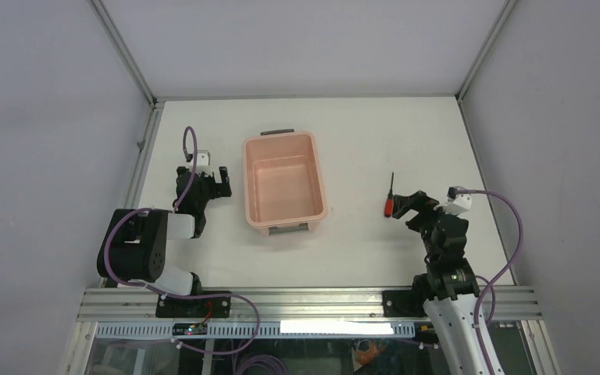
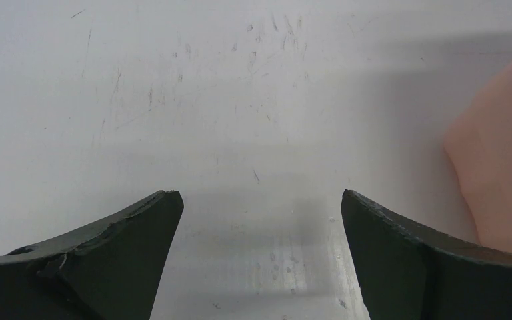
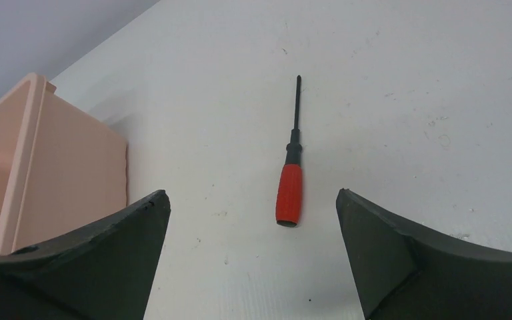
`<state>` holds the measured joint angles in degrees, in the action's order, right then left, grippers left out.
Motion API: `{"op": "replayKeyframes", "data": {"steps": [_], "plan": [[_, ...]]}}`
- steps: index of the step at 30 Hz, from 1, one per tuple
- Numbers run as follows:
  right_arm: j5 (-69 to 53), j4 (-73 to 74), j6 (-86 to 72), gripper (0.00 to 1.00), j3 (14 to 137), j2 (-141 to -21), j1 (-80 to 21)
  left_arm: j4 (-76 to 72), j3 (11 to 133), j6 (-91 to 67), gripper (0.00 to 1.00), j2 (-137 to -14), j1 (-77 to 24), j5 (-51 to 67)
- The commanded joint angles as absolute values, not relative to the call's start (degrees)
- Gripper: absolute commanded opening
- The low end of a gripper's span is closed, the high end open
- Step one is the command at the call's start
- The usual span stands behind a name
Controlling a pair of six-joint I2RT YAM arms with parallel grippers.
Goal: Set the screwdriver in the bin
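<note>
The handle's black collar end (image 1: pixel 391 198) (image 3: pixel 293 159) is thicker than the screwdriver's stem, so the right gripper should next reach outward, tilt its fingers down and lower them around that end of the handle.
The screwdriver (image 1: pixel 390 201), with a red handle and a thin black shaft, lies flat on the white table to the right of the bin, shaft pointing away. In the right wrist view the screwdriver (image 3: pixel 289 192) lies just ahead of my open right gripper (image 3: pixel 252 195), its handle end slightly right of centre between the fingers and untouched. The right gripper (image 1: pixel 410 208) sits raised near the handle. The pale pink bin (image 1: pixel 281 141) stands empty at mid-table and shows at the left of the right wrist view (image 3: pixel 60 173). My left gripper (image 1: pixel 203 181) is open and empty, left of the bin.
The left wrist view shows the open left gripper (image 2: pixel 261 195) over scratched bare table, with the bin's pink wall (image 2: pixel 500 173) at the right edge. Grey enclosure walls ring the table. An aluminium rail (image 1: pixel 305 301) with the arm bases runs along the near edge.
</note>
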<state>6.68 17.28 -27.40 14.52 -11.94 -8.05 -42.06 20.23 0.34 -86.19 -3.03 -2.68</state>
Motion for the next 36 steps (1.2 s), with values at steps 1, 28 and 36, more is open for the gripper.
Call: {"op": "replayKeyframes", "data": {"steps": [1,28,36], "plan": [[9.06,16.33,-28.79,0.99,16.68,-12.70,-7.82,-46.41,21.79,-0.79,0.99,-86.31,-3.52,-2.82],[2.93,65.56,-15.17,0.99,85.58,-86.79,-7.82,-46.41,21.80,-0.79,0.99,-86.30,-3.52,-2.88],[3.25,56.56,-15.55,0.87,80.75,-104.59,-7.82,-46.44,21.79,-0.79,0.99,-86.30,-3.58,-2.83]]}}
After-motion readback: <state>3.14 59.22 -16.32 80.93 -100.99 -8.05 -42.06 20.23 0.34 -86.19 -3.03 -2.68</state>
